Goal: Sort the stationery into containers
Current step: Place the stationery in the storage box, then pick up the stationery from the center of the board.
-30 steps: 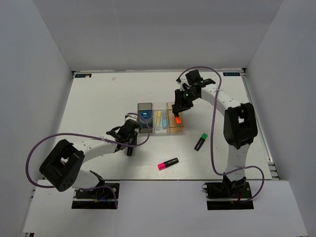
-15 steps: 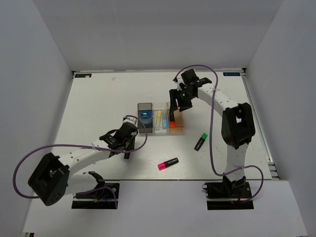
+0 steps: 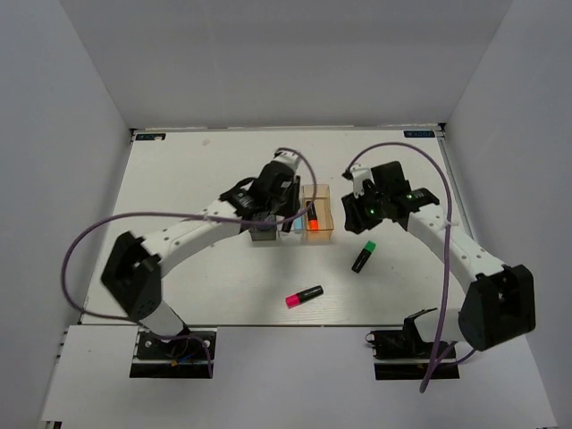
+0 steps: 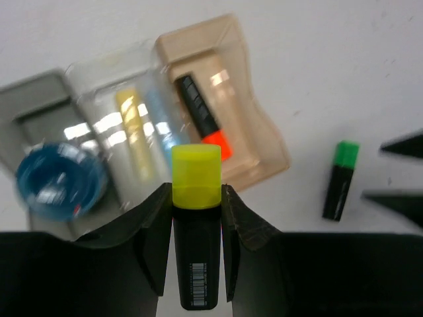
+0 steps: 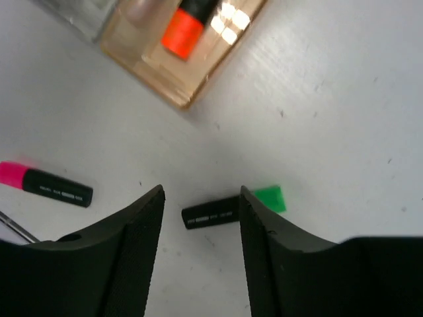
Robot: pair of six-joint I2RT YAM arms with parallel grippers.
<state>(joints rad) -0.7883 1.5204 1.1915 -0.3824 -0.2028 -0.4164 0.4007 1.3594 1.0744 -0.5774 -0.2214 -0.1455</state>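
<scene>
The left gripper goes to the right in the top view next and lowers into the orange bin's bare strip (image 3: 323, 212) (image 4: 231, 113) to release, since an orange-capped highlighter lies alongside.
My left gripper (image 4: 196, 189) is shut on a yellow-capped black highlighter (image 4: 195, 178) and holds it above the joined bins; in the top view it (image 3: 268, 211) hangs over them. The grey bin (image 4: 39, 105) holds the blue tape roll (image 4: 59, 181). The clear bin (image 4: 112, 66) holds a pale-yellow pen (image 4: 135, 129) and a light-blue pen (image 4: 162, 122). The orange bin (image 4: 261, 142) holds an orange-capped highlighter (image 4: 205, 125). My right gripper (image 5: 201, 196) is open above the green-capped highlighter (image 5: 231, 208), which lies flat on the table (image 3: 363, 256).
A pink-capped highlighter (image 3: 304, 296) lies on the table in front of the bins, left of the green one; it also shows in the right wrist view (image 5: 46, 185). White walls enclose the table on three sides.
My left arm swung from the near left up over the bins with the yellow highlighter. My right gripper left the orange highlighter in the orange bin and moved right, over the green one.
</scene>
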